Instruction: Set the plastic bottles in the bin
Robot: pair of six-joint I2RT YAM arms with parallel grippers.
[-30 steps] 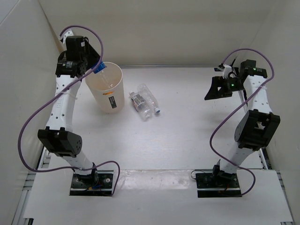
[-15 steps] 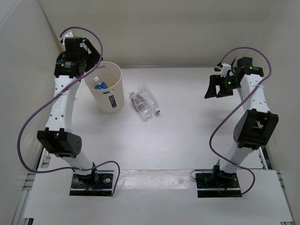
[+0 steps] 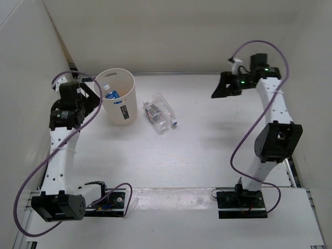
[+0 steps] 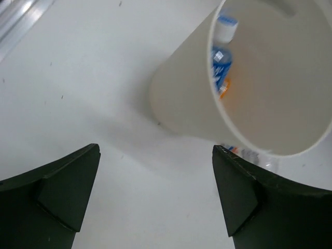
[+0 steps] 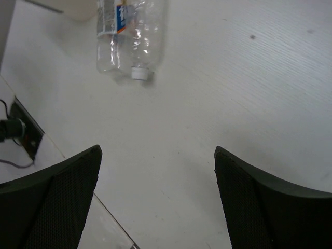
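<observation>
Next, my right gripper needs to go to the left in the top view and down over the unlabelled bottle's body point(image 3: 166, 110) point(image 5: 146, 45), since it lies below my gripper on that side.
The cream bin point(image 3: 122, 111) stands at the back left. A clear bottle with a blue label point(image 3: 110, 95) lies inside it; the left wrist view shows that bottle point(image 4: 222, 61) against the inner wall with a bit of orange point(image 4: 224, 93) below it. Two clear bottles point(image 3: 155, 117) point(image 3: 166, 109) lie side by side on the table just right of the bin, and the right wrist view shows them too point(image 5: 111, 32) point(image 5: 147, 37). My left gripper point(image 3: 93, 92) point(image 4: 155, 193) hangs open and empty left of the bin point(image 4: 181, 101). My right gripper point(image 3: 218, 89) point(image 5: 158, 197) is open and empty, far right of the bottles.
White walls close the table at the back and on both sides. A metal rail point(image 4: 18, 21) runs along the left wall near the left gripper. The table's front edge and a cable point(image 5: 10, 129) show in the right wrist view.
My left gripper opened over the bin and the blue-labelled bottle fell in; the left arm then drew back and down to the left. The right arm swung left and farther back.
</observation>
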